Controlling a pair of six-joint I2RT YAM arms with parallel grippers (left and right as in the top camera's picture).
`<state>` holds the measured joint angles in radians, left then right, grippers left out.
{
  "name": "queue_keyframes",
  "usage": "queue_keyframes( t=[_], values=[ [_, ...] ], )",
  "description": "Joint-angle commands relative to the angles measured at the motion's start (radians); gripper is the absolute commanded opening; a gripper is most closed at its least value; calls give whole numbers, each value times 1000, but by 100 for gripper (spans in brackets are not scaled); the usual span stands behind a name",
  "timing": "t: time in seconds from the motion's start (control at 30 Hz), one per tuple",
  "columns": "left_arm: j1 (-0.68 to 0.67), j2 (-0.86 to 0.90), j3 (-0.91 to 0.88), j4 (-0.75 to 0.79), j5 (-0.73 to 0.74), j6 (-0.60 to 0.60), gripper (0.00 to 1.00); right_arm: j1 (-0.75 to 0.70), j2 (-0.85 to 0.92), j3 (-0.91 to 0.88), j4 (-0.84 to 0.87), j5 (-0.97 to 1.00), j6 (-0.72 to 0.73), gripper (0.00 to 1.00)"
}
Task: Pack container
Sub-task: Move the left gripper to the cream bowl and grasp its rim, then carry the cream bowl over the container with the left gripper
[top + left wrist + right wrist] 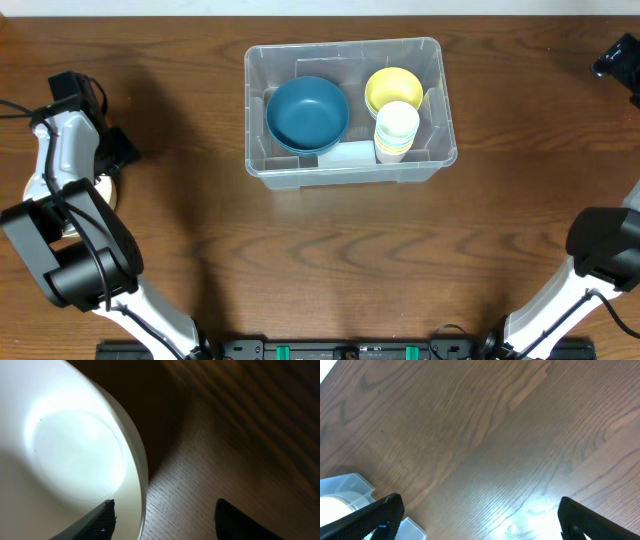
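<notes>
I will next lower my left gripper a little over the white bowl's rim (pixel 110 183) (pixel 143 506) and close it, because that thin edge is between my open fingers.
The clear plastic container (pixel 345 165) stands at the table's middle back. It holds a blue bowl (pixel 307 112), a yellow bowl (pixel 392 87) and a stack of pale cups (pixel 397 131). A corner of the container shows in the right wrist view (pixel 347 487). A white bowl (pixel 65 460) sits on the table at the far left, mostly hidden under my left arm in the overhead view (pixel 104 187). My left gripper (pixel 165 520) is open, one finger inside the bowl and one outside, straddling its rim. My right gripper (pixel 480 520) is open and empty above bare table at the far right (pixel 622 60).
The wooden table (pixel 330 260) spreads round the container. The arm bases stand at the front edge, left (pixel 80 260) and right (pixel 600 250).
</notes>
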<state>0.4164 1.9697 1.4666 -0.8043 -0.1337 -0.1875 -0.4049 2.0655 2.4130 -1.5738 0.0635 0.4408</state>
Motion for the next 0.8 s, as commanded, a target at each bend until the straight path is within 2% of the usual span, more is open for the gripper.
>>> queue_keyframes(
  t=[0.0,0.1,0.27,0.37,0.47,0.77],
  values=[
    [8,26,-5,-3,2,-13,60,-6,-10,13,0,8,15,99],
    [11,47,-5,-2,2,-13,52,-6,-10,13,0,8,15,99],
    [17,56,-6,-2,2,-13,7,-6,-10,13,0,8,15,99],
    [17,56,-6,-4,3,-13,6,-6,-10,13,0,8,15,99],
    [16,54,-5,-7,68,-13,6,-6,-10,13,0,8,15,99],
    [-8,-42,0,40,593,-11,6,-6,-10,13,0,8,15,99]
  ],
)
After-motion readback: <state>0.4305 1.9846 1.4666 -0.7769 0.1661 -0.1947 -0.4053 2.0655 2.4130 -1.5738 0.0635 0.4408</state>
